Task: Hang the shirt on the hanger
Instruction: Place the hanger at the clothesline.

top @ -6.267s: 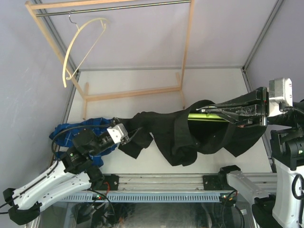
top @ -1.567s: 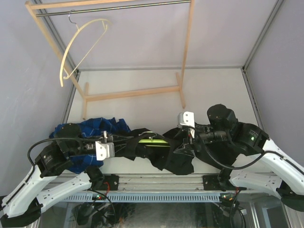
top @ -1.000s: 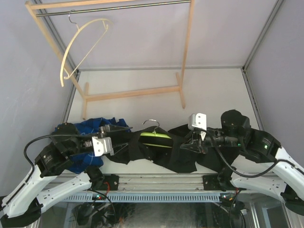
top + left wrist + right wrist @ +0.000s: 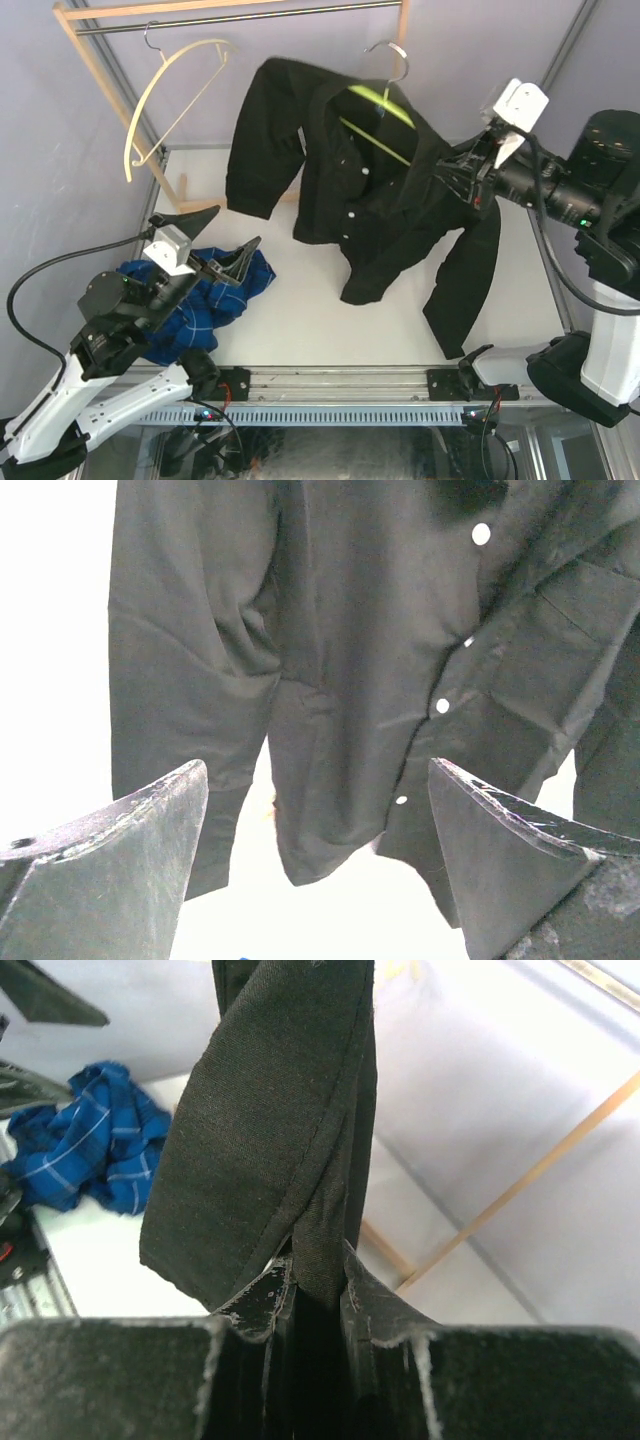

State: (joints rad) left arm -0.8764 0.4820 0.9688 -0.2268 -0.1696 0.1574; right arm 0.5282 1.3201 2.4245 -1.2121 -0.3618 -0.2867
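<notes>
The hanger's hook is still short of the rack's metal bar, so my right gripper will next carry the shirt outward there and release it.
The black shirt (image 4: 370, 200) hangs in the air on the lime-green hanger (image 4: 385, 105), front closed, white buttons showing, both sleeves dangling. The hanger's silver hook (image 4: 392, 52) is up near the rack's metal rail (image 4: 240, 17); I cannot tell whether it rests on the rail. My right gripper (image 4: 468, 168) is shut on the shirt's shoulder fabric (image 4: 320, 1250) and holds it up. My left gripper (image 4: 236, 226) stands open and raised at the left, apart from the shirt. In the left wrist view the shirt (image 4: 350, 680) hangs beyond its spread fingers (image 4: 150, 830).
A blue plaid shirt (image 4: 205, 300) lies crumpled on the table under my left arm, also in the right wrist view (image 4: 90, 1150). A cream hanger (image 4: 175, 90) hangs on the rail at the left. The wooden rack frame (image 4: 280, 195) stands at the back of the white table (image 4: 330, 320).
The right arm has brought the shirt and hanger toward the rail. The left gripper has let go of the shirt, opened wide and drawn back left.
</notes>
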